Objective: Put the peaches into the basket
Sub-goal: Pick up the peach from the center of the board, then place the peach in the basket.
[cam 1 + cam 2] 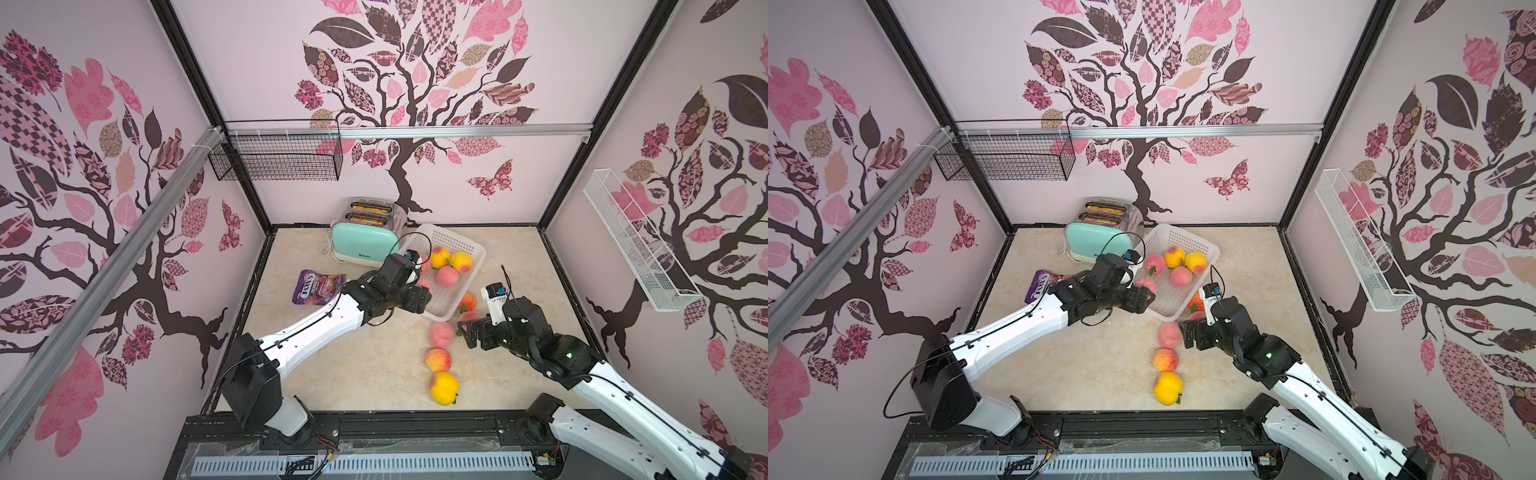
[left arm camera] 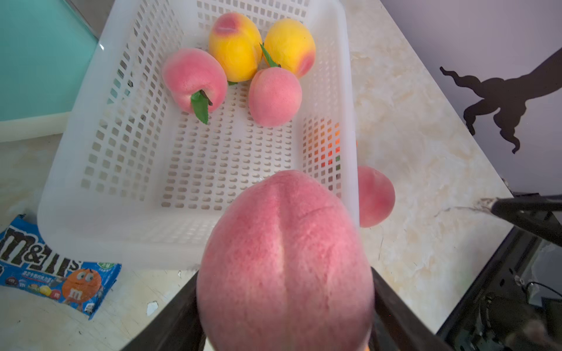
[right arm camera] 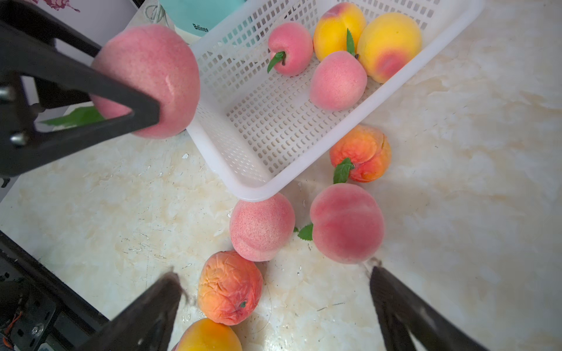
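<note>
The pink peach in my left gripper should go outward and down over the basket's bare bottom for release, because peaches already crowd the basket's far end.
My left gripper is shut on a pink peach and holds it above the near left rim of the white basket, seen in a top view too. Several peaches lie in the basket's far end: two yellow ones and two pink ones. My right gripper stands open well above the table. Ahead of it lie two pink peaches. An orange-red peach lies on the table, outside its open fingers. Another orange peach rests against the basket's side, and a yellow one lies nearest the front.
A mint toaster stands touching the basket's far left side. A purple candy bag lies left of my left arm, and a blue M&M's bag lies by the basket. A black wire basket and a white wire shelf hang on the walls.
</note>
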Robot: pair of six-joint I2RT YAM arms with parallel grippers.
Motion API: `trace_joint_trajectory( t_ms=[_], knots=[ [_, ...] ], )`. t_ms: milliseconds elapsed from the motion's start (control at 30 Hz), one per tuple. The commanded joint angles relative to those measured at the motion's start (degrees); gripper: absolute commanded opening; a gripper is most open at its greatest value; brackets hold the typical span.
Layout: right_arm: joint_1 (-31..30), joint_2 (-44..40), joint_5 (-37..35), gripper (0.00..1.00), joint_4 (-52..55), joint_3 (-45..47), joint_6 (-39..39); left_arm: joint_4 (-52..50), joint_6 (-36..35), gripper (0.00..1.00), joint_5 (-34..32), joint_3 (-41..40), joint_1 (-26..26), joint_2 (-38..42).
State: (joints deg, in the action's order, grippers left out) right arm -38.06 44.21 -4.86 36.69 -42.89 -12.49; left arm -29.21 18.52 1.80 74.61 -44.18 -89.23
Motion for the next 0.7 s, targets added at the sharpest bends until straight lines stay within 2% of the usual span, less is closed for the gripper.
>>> trace_joint_trajectory(
  t_ms=[0,200,467,667],
  knots=[
    [0.0,1.55,-2.59,0.99,-1.38,-2.78,3.22,-1.4,-3.36,0.7,0.77,4.95,0.91,-3.71],
    [1.74,4.83,-2.63,0.99,-4.09,-3.28,5.45,-2.56,-5.14,0.7,1.21,13.3,2.74,-12.63],
    [13.12,6.05,6.94,0.99,-7.39,-1.23,5.46,-2.32,-5.38,0.71,1.83,21.56,3.7,-21.81],
    [14.99,7.78,8.89,0.99,-8.8,-0.36,5.2,-1.51,-4.91,0.72,2.76,24.09,4.71,-26.69]
  ],
)
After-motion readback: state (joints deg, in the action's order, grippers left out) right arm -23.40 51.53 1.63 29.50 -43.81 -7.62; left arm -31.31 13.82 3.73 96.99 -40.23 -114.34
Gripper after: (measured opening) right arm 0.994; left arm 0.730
